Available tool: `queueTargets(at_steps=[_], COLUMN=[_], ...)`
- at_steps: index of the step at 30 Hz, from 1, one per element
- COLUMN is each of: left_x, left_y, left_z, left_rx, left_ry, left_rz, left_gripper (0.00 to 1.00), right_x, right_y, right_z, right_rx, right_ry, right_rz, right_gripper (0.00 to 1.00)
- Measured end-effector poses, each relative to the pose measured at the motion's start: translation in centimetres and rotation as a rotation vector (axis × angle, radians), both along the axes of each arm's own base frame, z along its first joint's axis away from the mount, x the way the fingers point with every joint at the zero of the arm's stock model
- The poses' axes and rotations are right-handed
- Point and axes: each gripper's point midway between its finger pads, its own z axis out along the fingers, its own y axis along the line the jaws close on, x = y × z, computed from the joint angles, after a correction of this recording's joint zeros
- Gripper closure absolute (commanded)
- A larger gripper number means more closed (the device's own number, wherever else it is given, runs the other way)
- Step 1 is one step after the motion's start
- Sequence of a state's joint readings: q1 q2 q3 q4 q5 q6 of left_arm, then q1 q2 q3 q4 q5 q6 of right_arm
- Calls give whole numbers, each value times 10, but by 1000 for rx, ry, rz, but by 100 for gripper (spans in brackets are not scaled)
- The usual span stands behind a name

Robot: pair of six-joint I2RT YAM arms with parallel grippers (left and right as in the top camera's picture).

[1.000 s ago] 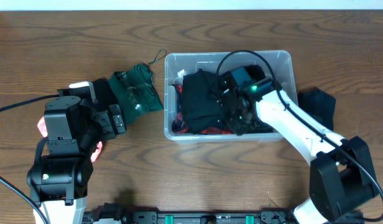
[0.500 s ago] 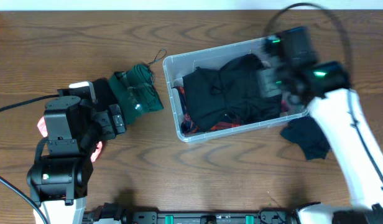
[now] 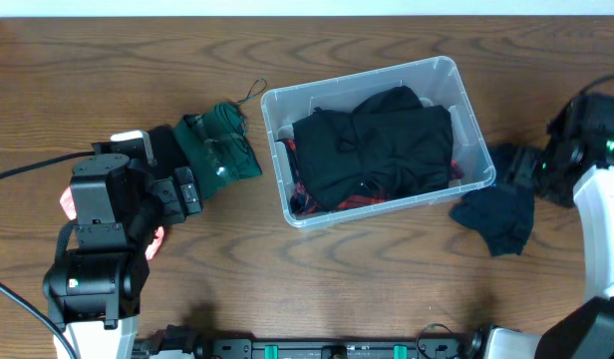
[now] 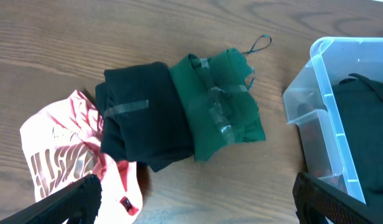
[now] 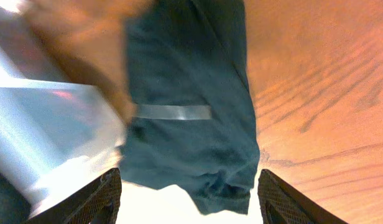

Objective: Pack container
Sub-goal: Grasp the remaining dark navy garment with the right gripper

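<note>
Next, my right gripper moves down and back onto the dark blue folded garment's middle [image 3: 501, 209] [image 5: 194, 143], since it lies below and nearer my base.
The clear container [image 3: 473, 135] lies skewed mid-table, holding a black garment [image 3: 372, 145] over red plaid cloth [image 3: 367, 202]. My right gripper [image 3: 523, 177] hovers open just right of it, above a dark blue folded garment [image 3: 496, 217]. The right wrist view shows that garment [image 5: 185, 112] with a tape strip, the container wall [image 5: 48, 124] at left, and nothing between the right gripper's [image 5: 188, 199] jaws. My left gripper [image 4: 194, 199] is open and empty over bare wood, near a green folded garment [image 4: 219, 102], a black one [image 4: 145, 118] and a pink shirt [image 4: 61, 149].
The left-hand pile of green cloth [image 3: 227, 145] sits a short gap from the container's left wall. A thin cord loop [image 4: 260, 42] trails from the green garment. The table's far edge runs along the top of the overhead view.
My right gripper came out of the container, opened, and swung right over the dark blue garment. The container turned askew and the black garment stayed inside. The left arm held still.
</note>
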State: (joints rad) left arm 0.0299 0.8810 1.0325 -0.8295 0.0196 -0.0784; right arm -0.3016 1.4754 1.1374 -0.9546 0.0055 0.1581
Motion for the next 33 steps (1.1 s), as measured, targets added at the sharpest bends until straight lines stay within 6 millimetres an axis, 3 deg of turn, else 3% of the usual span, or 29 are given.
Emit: queueTargets(at_steps=[7, 15, 18, 20, 21, 22, 33], left_x=[0, 0, 0, 0, 0, 0, 0], left_y=[0, 0, 0, 0, 0, 0, 0], left_z=[0, 0, 0, 0, 0, 0, 0], left_rx=[0, 0, 0, 0, 0, 0, 0], left_ry=[0, 0, 1, 1, 1, 1, 1], left_rz=[0, 0, 0, 0, 0, 0, 0], left_gripper=[2, 2, 2, 2, 2, 2, 2], right_x=[-19, -26, -29, -29, -29, -29, -31], right_y=[-11, -7, -5, -5, -4, -5, 3], right_z=[-63, -98, -103, -104, -104, -105, -95], right_rx=[37, 42, 46, 49, 50, 51, 100], right_ry=[-8, -57, -56, -55, -57, -56, -32], right_rz=[-120, -147, -149, -153, -151, -155, -145], right_gripper=[37, 37, 51, 73, 92, 99, 99])
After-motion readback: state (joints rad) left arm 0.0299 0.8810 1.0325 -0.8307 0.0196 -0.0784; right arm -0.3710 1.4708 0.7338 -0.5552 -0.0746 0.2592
